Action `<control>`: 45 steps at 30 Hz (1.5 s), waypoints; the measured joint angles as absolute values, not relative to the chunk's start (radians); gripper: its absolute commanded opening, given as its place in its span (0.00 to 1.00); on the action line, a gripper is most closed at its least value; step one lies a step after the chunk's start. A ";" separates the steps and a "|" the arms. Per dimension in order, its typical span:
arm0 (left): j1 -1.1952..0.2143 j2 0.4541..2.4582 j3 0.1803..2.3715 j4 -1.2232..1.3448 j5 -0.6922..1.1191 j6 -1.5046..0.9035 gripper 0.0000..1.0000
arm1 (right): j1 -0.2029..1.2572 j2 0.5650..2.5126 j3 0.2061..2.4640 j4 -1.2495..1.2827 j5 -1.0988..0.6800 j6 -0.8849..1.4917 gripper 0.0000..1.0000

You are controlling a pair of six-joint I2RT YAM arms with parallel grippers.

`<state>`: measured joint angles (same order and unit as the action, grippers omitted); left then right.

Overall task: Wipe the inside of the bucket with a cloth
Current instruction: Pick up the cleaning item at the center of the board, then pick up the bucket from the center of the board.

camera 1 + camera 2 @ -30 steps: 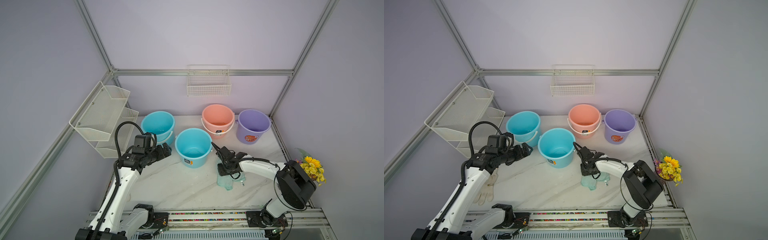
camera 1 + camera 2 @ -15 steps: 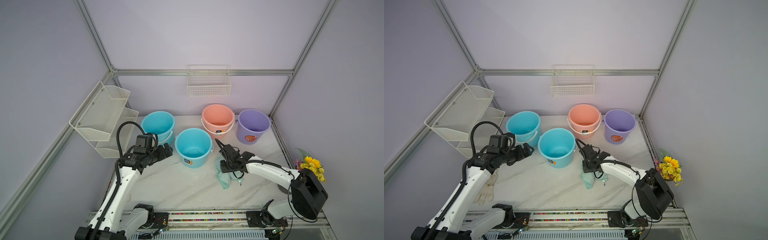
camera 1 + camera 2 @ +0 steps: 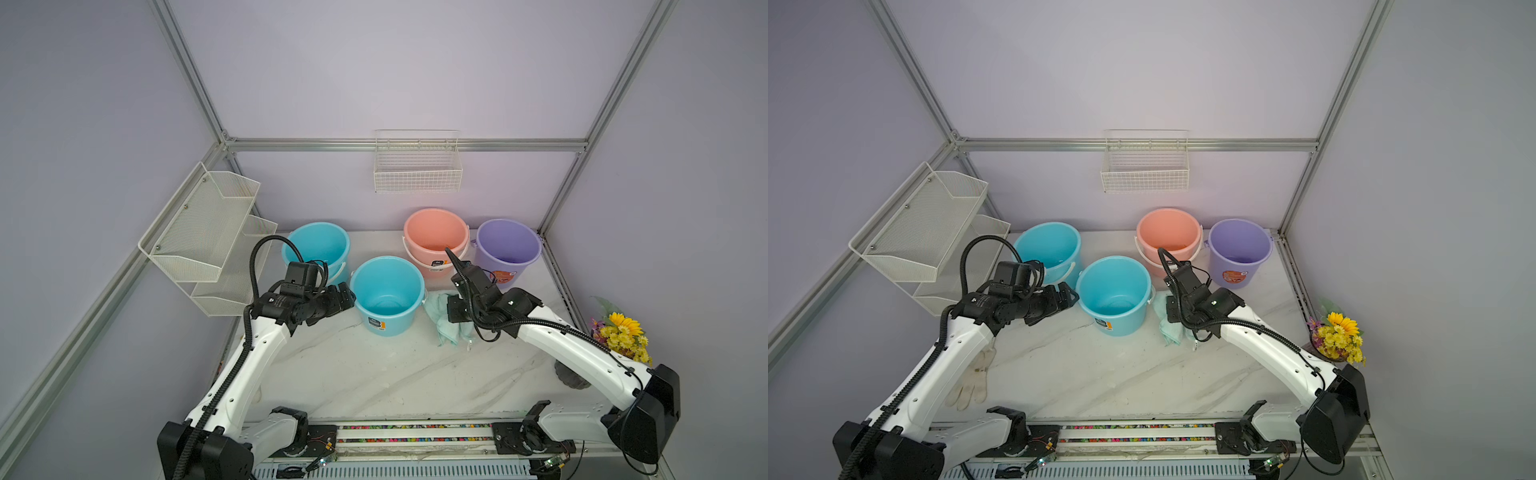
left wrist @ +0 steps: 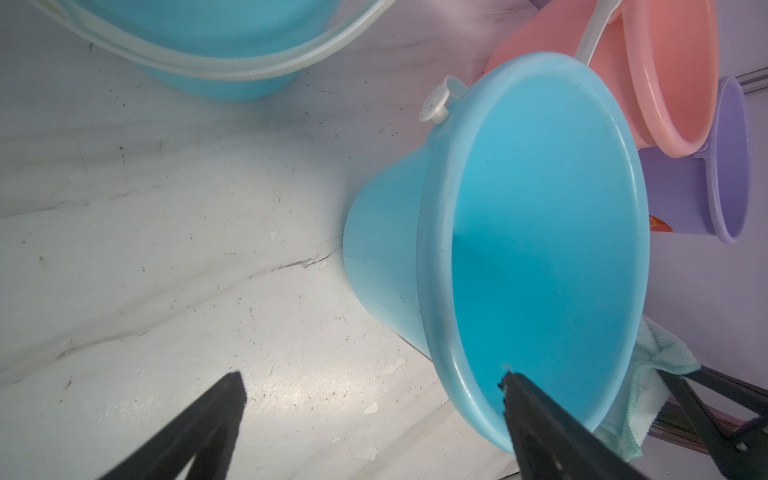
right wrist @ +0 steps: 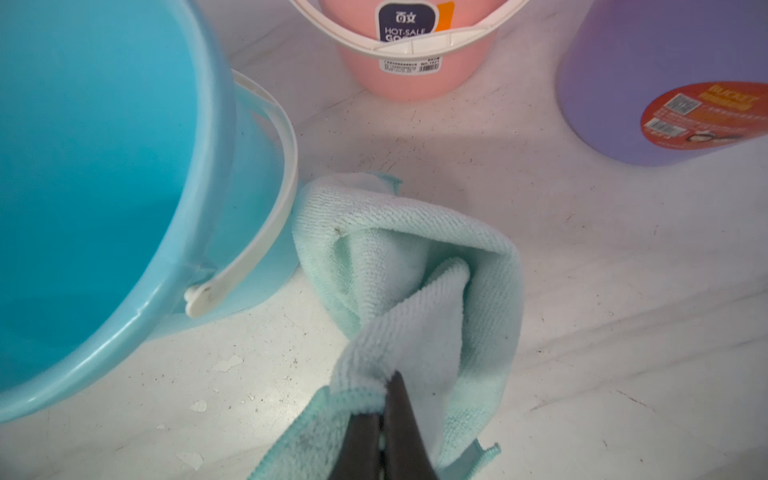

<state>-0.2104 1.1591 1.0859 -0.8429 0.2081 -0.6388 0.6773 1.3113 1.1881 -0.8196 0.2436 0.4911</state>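
Note:
Next, my left gripper lowers and shifts onto the nearest blue bucket's rim (image 4: 444,352), one finger inside and one outside, because the bucket still stands unheld on the table.
The nearest blue bucket (image 3: 386,293) (image 3: 1115,293) stands upright and empty mid-table. A pale mint-green cloth (image 3: 442,320) (image 3: 1169,328) hangs bunched just right of it. My right gripper (image 5: 384,399) is shut on a fold of the cloth (image 5: 415,257), close to the bucket's white handle. My left gripper (image 3: 347,296) (image 4: 374,382) is open at the bucket's left rim. In the left wrist view one fingertip (image 4: 515,386) shows against the bucket's inside wall (image 4: 540,232) and the other is over the table. Nothing is between them.
A second blue bucket (image 3: 318,247), a pink bucket (image 3: 435,237) and a purple bucket (image 3: 508,249) stand behind. A white glove (image 3: 971,378) lies under my left arm. Flowers (image 3: 621,336) sit at the right edge. A mesh shelf (image 3: 208,232) and a wire basket (image 3: 417,166) hang on the walls.
My right gripper has shut on the cloth and lifted it almost straight up, beside the blue bucket. My left gripper has edged slightly closer to the bucket's rim.

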 measured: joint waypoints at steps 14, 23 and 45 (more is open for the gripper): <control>-0.211 1.372 1.209 -0.828 0.241 -0.610 0.59 | 0.677 1.313 1.532 -0.969 0.293 0.418 0.00; -0.231 1.488 1.266 -0.822 0.277 -0.588 0.34 | 0.677 1.353 1.786 -1.014 0.285 0.369 0.00; -0.381 1.485 1.274 -0.876 0.237 -0.609 0.08 | 0.677 1.510 1.918 -0.999 -0.197 0.381 0.00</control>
<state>-0.3813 1.4849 1.2736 -0.8757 0.2367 -0.6094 0.6769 1.5101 1.9179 -0.9993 -0.1974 0.3805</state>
